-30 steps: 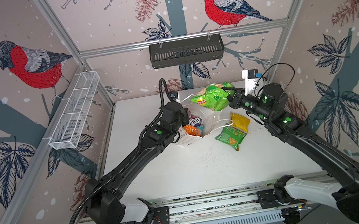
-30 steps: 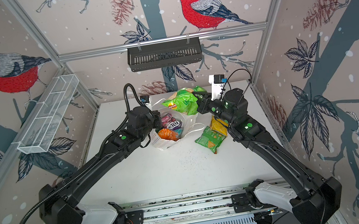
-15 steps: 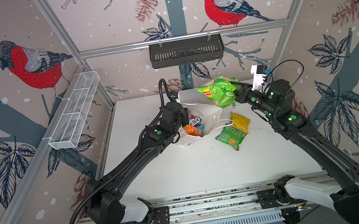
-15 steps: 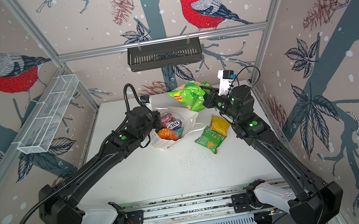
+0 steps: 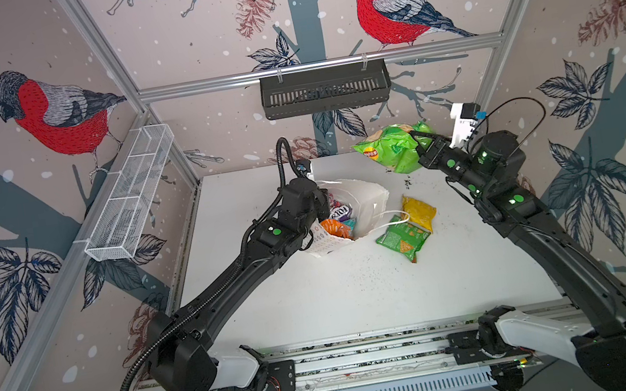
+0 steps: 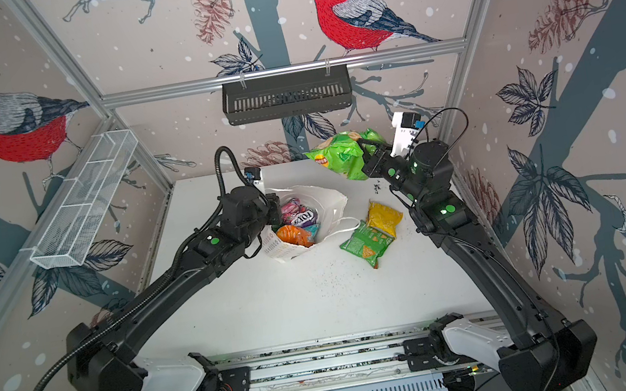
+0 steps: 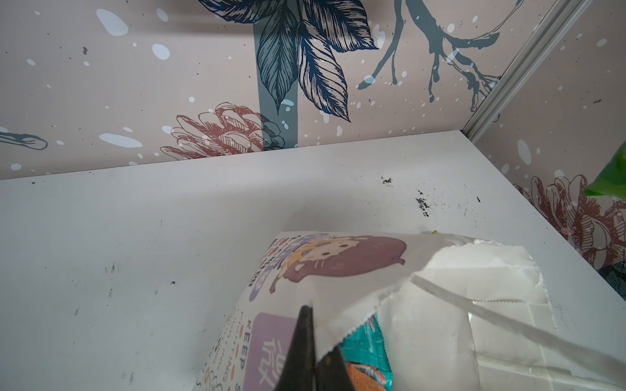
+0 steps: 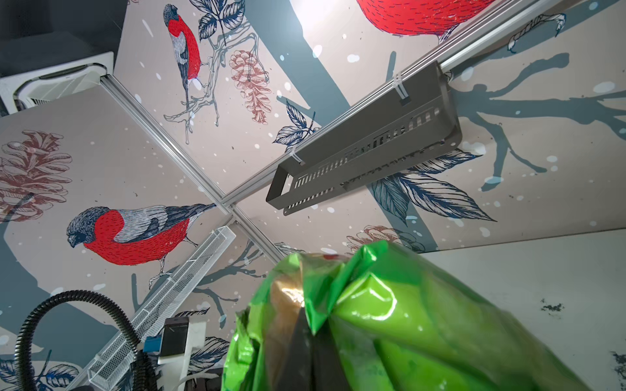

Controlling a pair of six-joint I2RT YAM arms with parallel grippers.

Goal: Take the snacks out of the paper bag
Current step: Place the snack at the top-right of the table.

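Next, my right gripper tips downward, lowers and releases the big green packet beside the yellow packet's far end, since the tabletop [image 5: 439,193] there is bare.
The white paper bag [image 5: 366,197] [image 6: 328,198] lies open-mouthed mid-table, its cartoon print [image 7: 332,257] facing the left wrist view. My left gripper [image 7: 313,342] is shut on the bag's rim. Inside show a FOXS packet [image 5: 341,212], an orange packet [image 5: 335,229] and a teal packet [image 7: 364,342]. My right gripper [image 5: 418,138] [image 8: 310,342] is shut on a big green packet [image 5: 392,149] [image 6: 339,155] [image 8: 406,321], held in the air over the table's back right. A yellow packet [image 5: 419,212] and a green packet [image 5: 401,238] lie on the table right of the bag.
A black slotted basket [image 5: 325,89] hangs on the back rail above the table. A white wire basket [image 5: 130,194] is fixed along the left wall. Dark crumbs [image 5: 406,182] dot the table under the lifted packet. The arms' rail [image 5: 368,348] runs along the front edge.
My right gripper has carried the big green packet up and to the right, away from the bag's mouth. The left arm and the bag have stayed put.
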